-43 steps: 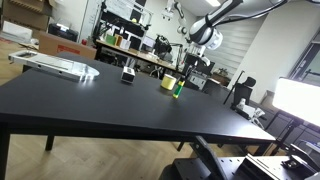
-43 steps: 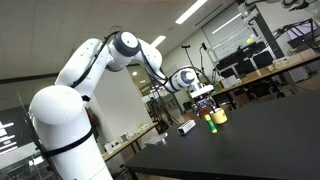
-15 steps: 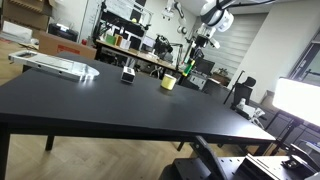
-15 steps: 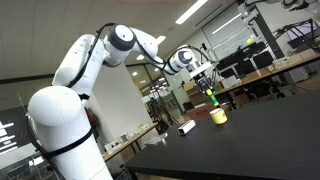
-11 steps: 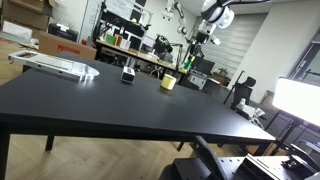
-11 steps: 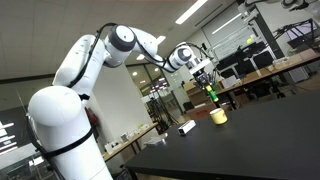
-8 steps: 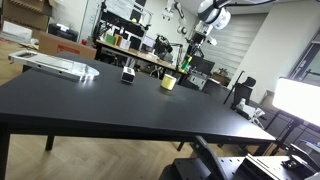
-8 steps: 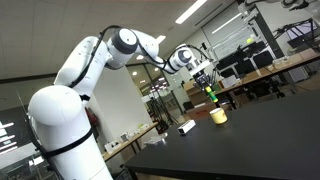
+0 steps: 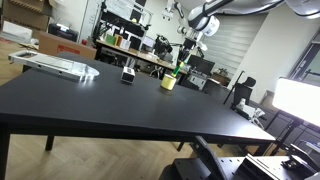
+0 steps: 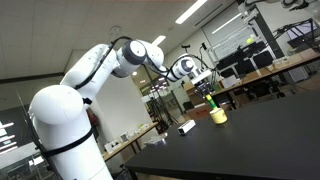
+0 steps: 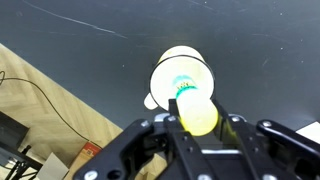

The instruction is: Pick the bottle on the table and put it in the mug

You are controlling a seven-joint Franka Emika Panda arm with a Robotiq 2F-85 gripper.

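My gripper brings the green bottle down into the pale-yellow mug's round opening (image 9: 169, 76) (image 11: 182, 76) next before releasing it, since the bottle's lower end is still above the mug's rim.
My gripper (image 11: 197, 124) is shut on the slim green bottle (image 11: 195, 108) and holds it upright. In the wrist view the bottle's lower end points down at the round opening of the pale-yellow mug (image 11: 168, 68) below it. The mug (image 9: 169, 82) stands on the black table's far side, and the bottle (image 9: 180, 68) hangs directly over it under the gripper (image 9: 184, 58). In the exterior view from the opposite side the bottle (image 10: 211, 101) hangs from the gripper (image 10: 206, 90), close over the mug (image 10: 218, 116).
A black-and-white boxy object (image 9: 128, 74) stands on the table (image 9: 120, 105) a little way from the mug and shows again (image 10: 187, 127) in an exterior view. A flat white tray-like thing (image 9: 55, 65) lies at the table's far corner. Cluttered benches stand behind.
The arm has swung sideways and come down a little with the bottle, bringing it from higher up to just over the mug. The mug has not moved.
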